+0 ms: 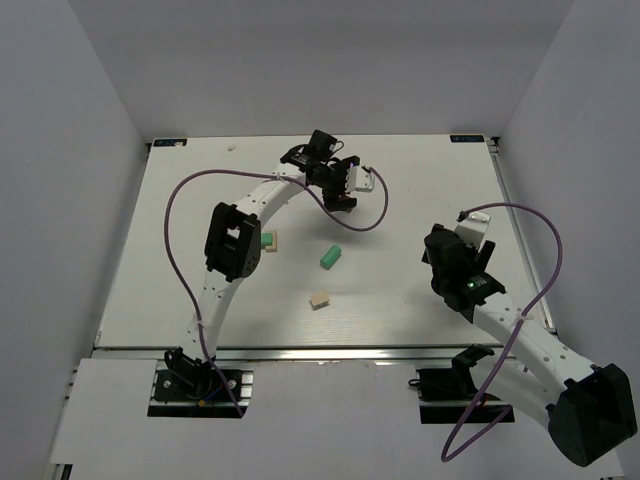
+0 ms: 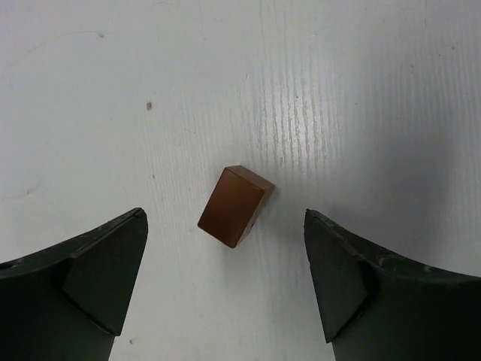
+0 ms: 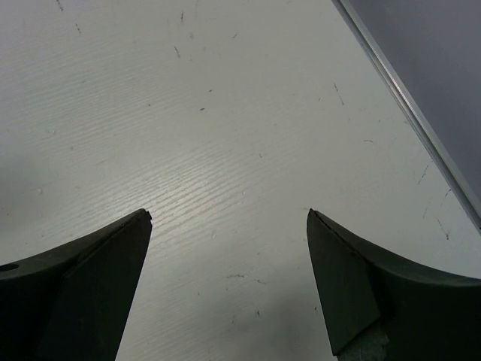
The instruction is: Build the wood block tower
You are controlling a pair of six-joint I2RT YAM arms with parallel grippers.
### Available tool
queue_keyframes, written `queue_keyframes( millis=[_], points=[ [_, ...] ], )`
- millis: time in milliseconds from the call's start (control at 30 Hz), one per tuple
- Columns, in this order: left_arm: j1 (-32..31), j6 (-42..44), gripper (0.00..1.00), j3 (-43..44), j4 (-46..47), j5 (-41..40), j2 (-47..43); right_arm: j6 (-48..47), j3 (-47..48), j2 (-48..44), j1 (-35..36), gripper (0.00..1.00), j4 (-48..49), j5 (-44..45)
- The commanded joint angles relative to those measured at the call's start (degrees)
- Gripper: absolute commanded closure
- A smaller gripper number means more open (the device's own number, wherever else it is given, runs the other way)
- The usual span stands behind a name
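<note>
My open left gripper still hovers, so next it lowers around the dark brown cube and closes.
The blocks lie scattered on the white table; no stacked tower shows. A dark brown cube lies tilted on the table between the tips of my left gripper, which is open and hovers over it at the far middle. A mint-green oblong lies mid-table and a light tan block lies nearer. Another mint-green block with a tan one sits by the left arm's elbow. My right gripper is open and empty over bare table at the right.
The table's right edge rail runs close past my right gripper. Purple cables loop from both arms over the table. White walls close in the table on three sides.
</note>
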Motion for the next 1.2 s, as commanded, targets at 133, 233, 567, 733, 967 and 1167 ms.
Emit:
queue_keyframes(
  millis=[133,233,567,733,967,1167],
  points=[
    [-0.37,-1.21,0.05,1.96,2.64,3.87,3.21,-0.77,2.34,-0.08,-0.1,0.12,1.45,1.14],
    [-0.37,-2.27,0.04,1.87,4.4,4.31,4.26,-0.95,2.6,0.09,-0.1,0.12,1.45,0.88],
    [-0.37,-1.22,0.11,0.03,3.26,2.73,4.88,-0.77,2.77,1.67,-0.1,0.12,1.45,1.23],
    [-0.37,-0.51,0.31,0.03,2.03,2.56,4.62,-0.51,3.04,2.11,-0.1,0.12,1.01,1.49],
    [-0.55,-0.07,0.5,-0.85,0.8,1.76,3.83,-0.16,2.69,1.85,-0.1,0.12,1.01,1.75],
    [-0.64,0.89,0.79,-2.07,-1.83,0.89,-0.38,-0.07,2.6,2.03,-0.19,0.12,0.48,2.81]
  ],
)
